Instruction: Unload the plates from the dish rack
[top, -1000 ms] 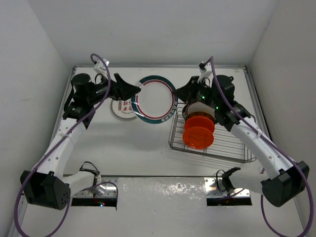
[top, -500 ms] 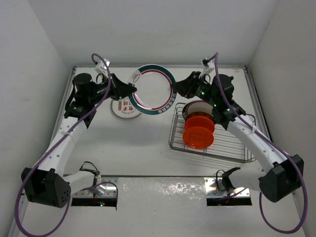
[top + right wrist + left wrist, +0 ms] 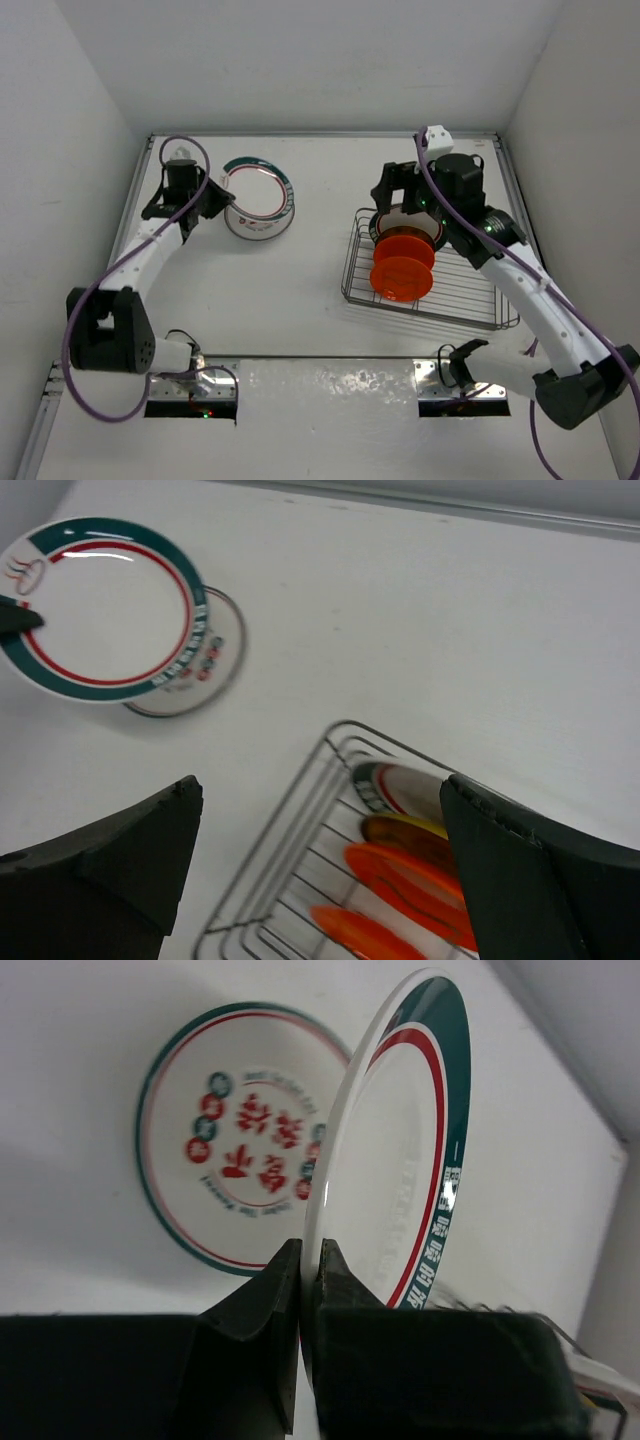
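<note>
That plate's upper rim is the place my right gripper will turn and lower onto next.
My left gripper is shut on the edge of a white plate with a green-and-red rim. It holds that plate tilted over a white plate of about the same size with red marks that lies flat on the table. The dish rack stands at the right. In it stand a white plate, an amber one and two orange ones. My right gripper hangs open above the rack's far left corner, holding nothing.
White walls close the table in at the back and both sides. A metal rail with both arm bases runs along the near edge. The right arm's cable hangs over the rack's far end.
The rimmed plate passed from my right gripper to my left, which shut on its edge and carried it left over the flat plate. My right gripper opened and drew back over the rack.
</note>
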Robot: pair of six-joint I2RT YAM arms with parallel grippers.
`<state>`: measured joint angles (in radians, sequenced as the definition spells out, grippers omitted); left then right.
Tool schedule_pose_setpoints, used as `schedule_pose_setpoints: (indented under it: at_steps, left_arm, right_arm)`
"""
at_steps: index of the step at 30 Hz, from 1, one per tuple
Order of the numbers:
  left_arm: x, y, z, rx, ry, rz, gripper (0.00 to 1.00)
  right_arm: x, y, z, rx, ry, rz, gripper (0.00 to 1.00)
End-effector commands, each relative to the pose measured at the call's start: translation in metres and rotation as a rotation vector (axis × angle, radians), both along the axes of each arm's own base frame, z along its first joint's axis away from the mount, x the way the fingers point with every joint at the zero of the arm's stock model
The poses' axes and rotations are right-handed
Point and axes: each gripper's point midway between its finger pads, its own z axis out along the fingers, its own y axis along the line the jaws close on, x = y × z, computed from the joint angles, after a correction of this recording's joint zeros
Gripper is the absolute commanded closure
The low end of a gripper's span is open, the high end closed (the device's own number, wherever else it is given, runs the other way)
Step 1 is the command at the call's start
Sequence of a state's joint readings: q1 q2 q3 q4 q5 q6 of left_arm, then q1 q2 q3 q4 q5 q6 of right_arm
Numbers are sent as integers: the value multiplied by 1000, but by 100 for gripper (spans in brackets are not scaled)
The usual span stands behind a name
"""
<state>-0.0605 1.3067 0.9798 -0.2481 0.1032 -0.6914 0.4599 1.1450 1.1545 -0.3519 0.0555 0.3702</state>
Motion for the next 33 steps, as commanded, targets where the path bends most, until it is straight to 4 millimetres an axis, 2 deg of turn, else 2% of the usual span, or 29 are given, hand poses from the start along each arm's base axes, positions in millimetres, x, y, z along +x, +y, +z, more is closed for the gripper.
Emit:
schedule_pose_setpoints:
  at_steps: [1, 4, 7, 9, 10, 13, 14, 17, 19, 22, 23, 24, 26, 30, 33]
  left_arm:
    - [23, 18, -22, 15, 24, 101, 100]
    - [34, 23, -47, 45, 95, 101, 100]
    - [39, 26, -65, 44, 138, 96, 87]
    - [36, 29, -77, 49, 173, 107, 70]
    - [35, 27, -80, 46, 178, 98, 52]
    - [28, 26, -85, 51, 214, 88, 23]
    - [26, 25, -85, 54, 217, 80, 1]
    - [17, 24, -76, 85, 230, 39, 0]
    - [12, 20, -65, 116, 227, -20, 0]
    - [1, 19, -48, 166, 224, -90, 0]
    - [-4, 19, -35, 177, 194, -105, 0]
    - [-9, 17, -29, 191, 178, -137, 0]
    - [-21, 14, -8, 202, 110, -162, 0]
    - [-40, 2, 16, 237, 36, -260, 0]
    - [-48, -3, 25, 253, 9, -279, 0]
  right_arm:
    - [-12, -51, 8, -222, -33, -125, 1]
    - [-21, -69, 0, -353, 6, -127, 1]
    - [-26, -79, -12, -492, 20, -73, 1]
    - [-29, -83, -21, -552, 39, -41, 1]
    - [-31, -86, -27, -594, 58, -25, 1]
    - [-31, -88, -35, -678, 71, 48, 1]
    - [-31, -87, -44, -718, 93, 94, 1]
    - [-22, -95, -67, -880, 112, 179, 1]
    - [-12, -104, -72, -951, 120, 183, 3]
    - [4, -99, -81, -986, 103, 238, 15]
    - [9, -97, -86, -997, 107, 258, 20]
    - [12, -94, -90, -1018, 97, 296, 28]
    - [19, -91, -98, -1041, 82, 331, 31]
    - [33, -87, -107, -1093, 11, 375, 37]
    - [41, -87, -106, -1119, -17, 380, 54]
